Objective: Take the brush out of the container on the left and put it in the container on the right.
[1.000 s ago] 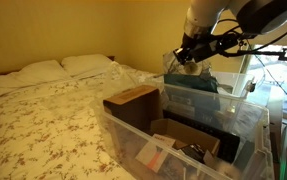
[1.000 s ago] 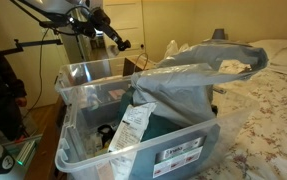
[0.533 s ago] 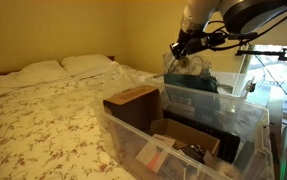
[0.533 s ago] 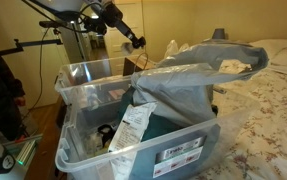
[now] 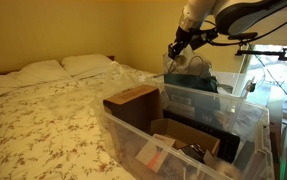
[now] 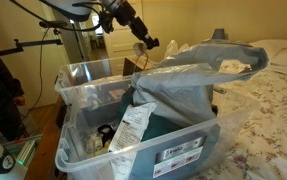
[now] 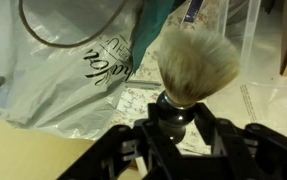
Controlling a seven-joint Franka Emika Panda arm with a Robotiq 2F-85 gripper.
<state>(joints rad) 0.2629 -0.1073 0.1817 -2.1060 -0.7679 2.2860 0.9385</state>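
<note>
The brush [image 7: 196, 62] hangs clear above the printed papers, so my gripper will ease left in the wrist view, over them, and release the black handle next.
My gripper [image 7: 173, 118] is shut on the black handle of a shaving brush [image 7: 196, 62], whose pale bristles fan out away from me in the wrist view. In both exterior views the gripper [image 5: 175, 48] [image 6: 146, 43] hangs in the air above the clear plastic bins; the brush shows there as a small pale tuft at the fingers. The farther clear bin [image 5: 211, 97] holds a teal shopping bag and a plastic bag. The nearer clear bin [image 5: 188, 148] holds boxes and papers. Below the brush lie a crumpled white plastic bag [image 7: 73, 70] and printed papers.
A bed with a flowered cover [image 5: 43, 120] and pillows lies beside the bins. A brown box [image 5: 131, 105] stands in the near bin's corner. A grey plastic bag [image 6: 188, 85] drapes over the teal shopping bag in the bin [image 6: 83, 75]. A camera stand [image 6: 58, 30] is behind.
The gripper, still holding the brush, has risen slightly and moved sideways over the bins, leftward in one exterior view and rightward in the other.
</note>
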